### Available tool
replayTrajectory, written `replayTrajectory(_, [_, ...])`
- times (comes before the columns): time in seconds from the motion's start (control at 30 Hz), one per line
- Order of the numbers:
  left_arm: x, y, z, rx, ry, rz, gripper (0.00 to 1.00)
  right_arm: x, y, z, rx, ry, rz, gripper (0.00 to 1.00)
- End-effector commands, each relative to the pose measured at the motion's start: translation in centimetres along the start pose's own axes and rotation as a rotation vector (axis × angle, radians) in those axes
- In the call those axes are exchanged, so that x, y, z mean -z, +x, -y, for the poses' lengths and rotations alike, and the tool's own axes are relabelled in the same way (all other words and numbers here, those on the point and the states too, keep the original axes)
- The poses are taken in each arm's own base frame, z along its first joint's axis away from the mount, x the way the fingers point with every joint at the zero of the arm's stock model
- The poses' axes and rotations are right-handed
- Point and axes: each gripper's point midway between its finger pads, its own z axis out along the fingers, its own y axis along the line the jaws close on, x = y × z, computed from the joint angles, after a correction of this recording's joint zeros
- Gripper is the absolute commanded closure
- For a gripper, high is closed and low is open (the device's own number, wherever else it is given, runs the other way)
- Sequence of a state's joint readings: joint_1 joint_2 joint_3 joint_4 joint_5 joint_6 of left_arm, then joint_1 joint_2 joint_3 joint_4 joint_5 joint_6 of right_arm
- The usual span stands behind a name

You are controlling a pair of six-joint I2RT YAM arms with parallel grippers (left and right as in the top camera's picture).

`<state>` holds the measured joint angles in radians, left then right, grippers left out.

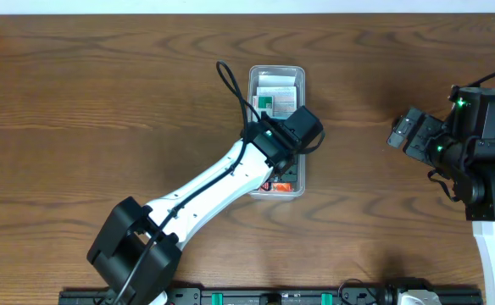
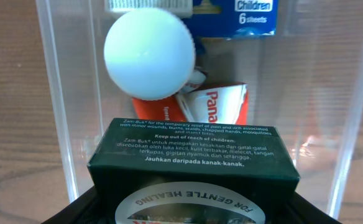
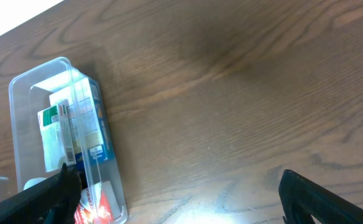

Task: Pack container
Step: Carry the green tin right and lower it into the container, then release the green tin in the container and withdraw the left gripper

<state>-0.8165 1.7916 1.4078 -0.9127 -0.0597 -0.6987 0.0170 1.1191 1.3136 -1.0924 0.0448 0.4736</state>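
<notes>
Boxes fill the container's far end. My left gripper will next move the Zam-Buk box over the red and white packet at the container's near end and let go of it there.
The clear plastic container stands upright in the table's middle, long axis running front to back. My left gripper hovers over its middle, shut on a dark green Zam-Buk box held just above the inside. In the left wrist view the container holds a white round cap, a red and white packet and a blue box. My right gripper is open and empty above bare table to the right of the container.
White and green boxes fill the container's far end. The right arm's body sits at the right edge. A black rail runs along the table's front edge.
</notes>
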Motion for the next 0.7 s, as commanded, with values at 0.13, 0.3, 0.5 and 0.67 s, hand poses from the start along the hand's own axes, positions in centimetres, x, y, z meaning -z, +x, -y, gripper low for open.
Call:
replayTrajectory(0.13, [-0.2, 0.3, -0.7, 0.035, -0.035, -0.003, 0.48, 0.1, -0.3, 0.2, -0.004, 0.007, 0.009, 0.01])
replayTrajectory(0.3, [0.1, 0.3, -0.8, 0.036, -0.033, -0.001, 0.42, 0.1, -0.2, 0.2, -0.004, 0.007, 0.009, 0.01])
replayTrajectory(0.5, [1.8, -0.1, -0.6, 0.041, 0.005, 0.031, 0.40, 0.1, -0.3, 0.2, -0.004, 0.007, 0.009, 0.01])
replayTrajectory(0.67, [4.2, -0.5, -0.6, 0.047, 0.054, 0.082, 0.35, 0.1, -0.2, 0.2, -0.004, 0.007, 0.009, 0.01])
